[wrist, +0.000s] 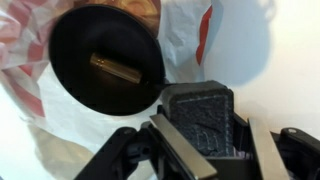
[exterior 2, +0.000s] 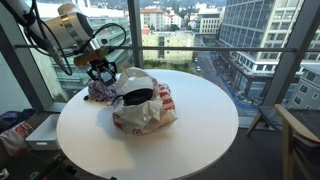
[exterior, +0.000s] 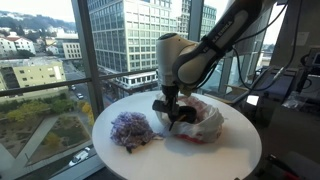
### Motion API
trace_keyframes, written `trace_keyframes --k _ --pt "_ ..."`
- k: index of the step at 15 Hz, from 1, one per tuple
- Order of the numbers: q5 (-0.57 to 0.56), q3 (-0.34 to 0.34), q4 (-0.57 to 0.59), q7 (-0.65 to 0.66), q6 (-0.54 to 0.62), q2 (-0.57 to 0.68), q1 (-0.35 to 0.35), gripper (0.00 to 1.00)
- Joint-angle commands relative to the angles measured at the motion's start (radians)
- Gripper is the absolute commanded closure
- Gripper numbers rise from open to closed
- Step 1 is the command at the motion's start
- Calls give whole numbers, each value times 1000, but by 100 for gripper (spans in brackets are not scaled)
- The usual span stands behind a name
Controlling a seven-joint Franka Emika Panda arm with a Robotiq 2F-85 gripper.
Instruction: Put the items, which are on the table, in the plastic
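The gripper goes toward the left in the wrist view next, then down over the open bowl's inside to release the block, as it hangs beside the bowl.
The round black bowl lies on the crumpled white plastic with reddish marks, and a small brass-coloured cylinder rests inside it. My gripper hangs just beside the bowl, shut on a dark grey textured square block that fills the gap between its fingers. In both exterior views the gripper hovers at the edge of the plastic, near the lilac cloth. The bowl sits in the bag's mouth.
The round white table stands against floor-to-ceiling windows. A chair stands beside the table, and red and white items lie on the floor below the arm.
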Motion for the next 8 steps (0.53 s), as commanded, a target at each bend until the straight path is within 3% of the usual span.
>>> trace_keyframes --k 1,8 --pt "74 8 2 -38 49 -37 -112 68" --pt "219 -3 62 -154 109 88 -259 68"
